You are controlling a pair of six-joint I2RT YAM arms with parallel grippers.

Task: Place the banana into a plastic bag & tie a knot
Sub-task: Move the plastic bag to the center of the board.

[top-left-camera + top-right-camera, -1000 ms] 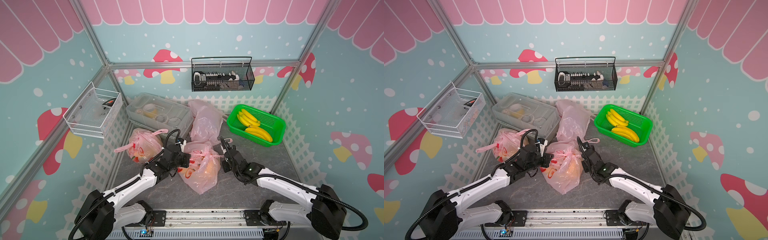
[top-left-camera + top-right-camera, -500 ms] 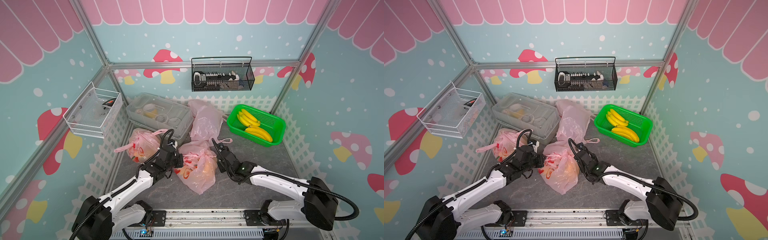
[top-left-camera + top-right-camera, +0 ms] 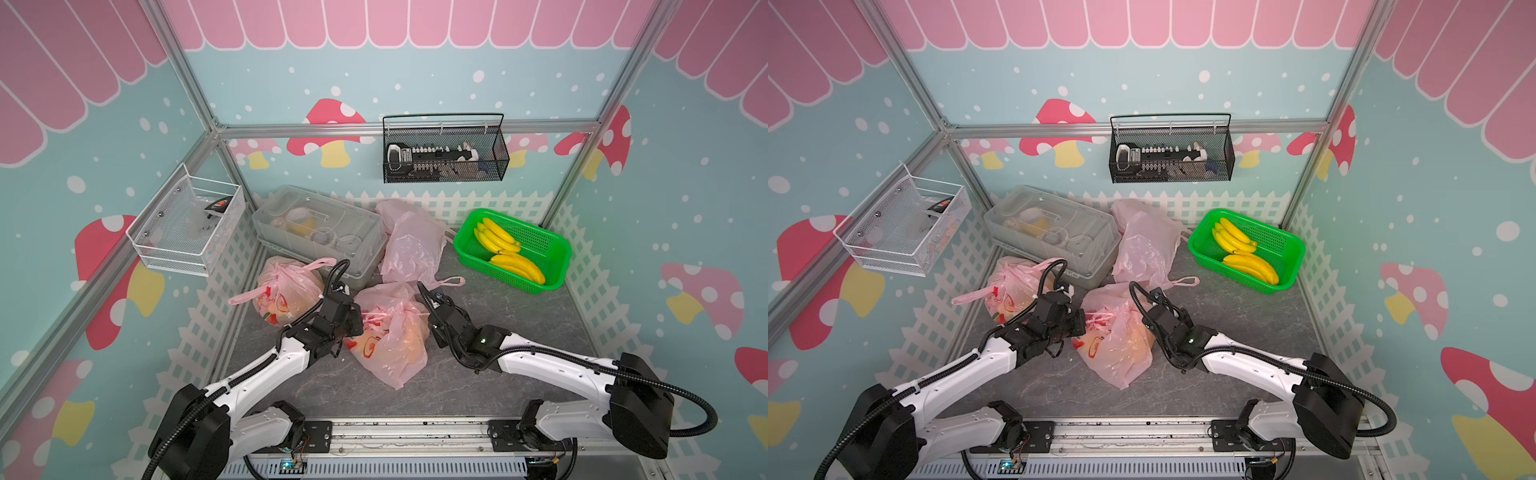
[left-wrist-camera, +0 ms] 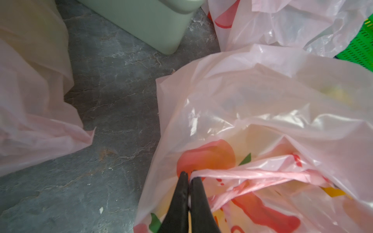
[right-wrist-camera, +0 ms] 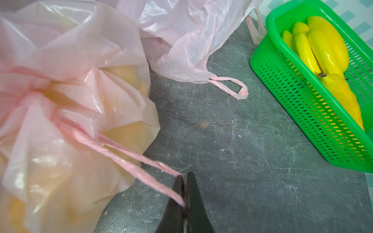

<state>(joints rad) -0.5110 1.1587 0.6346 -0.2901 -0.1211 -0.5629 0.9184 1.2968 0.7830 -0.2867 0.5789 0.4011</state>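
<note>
The bag's gathered neck lies across the taut part of the bag from my right gripper, so my right gripper will move toward that neck next and release the twisted handle beside it.
A pink plastic bag lies mid-table, with yellow banana showing dimly through it. Its neck is gathered and its two handles run out to either side. My left gripper is at the bag's left side, shut on one twisted handle. On the bag's right side my right gripper is shut on the other handle, which is stretched taut above the table. More bananas lie in the green basket.
A tied pink bag sits left of the left gripper. Loose empty pink bags lie behind the central bag, next to a clear lidded box. A white wire basket and a black mesh basket hang on the walls.
Both grippers have stayed shut on the handles. The right gripper has moved left, closer to the bag. The left gripper went slightly left. The bag has shifted slightly left.
</note>
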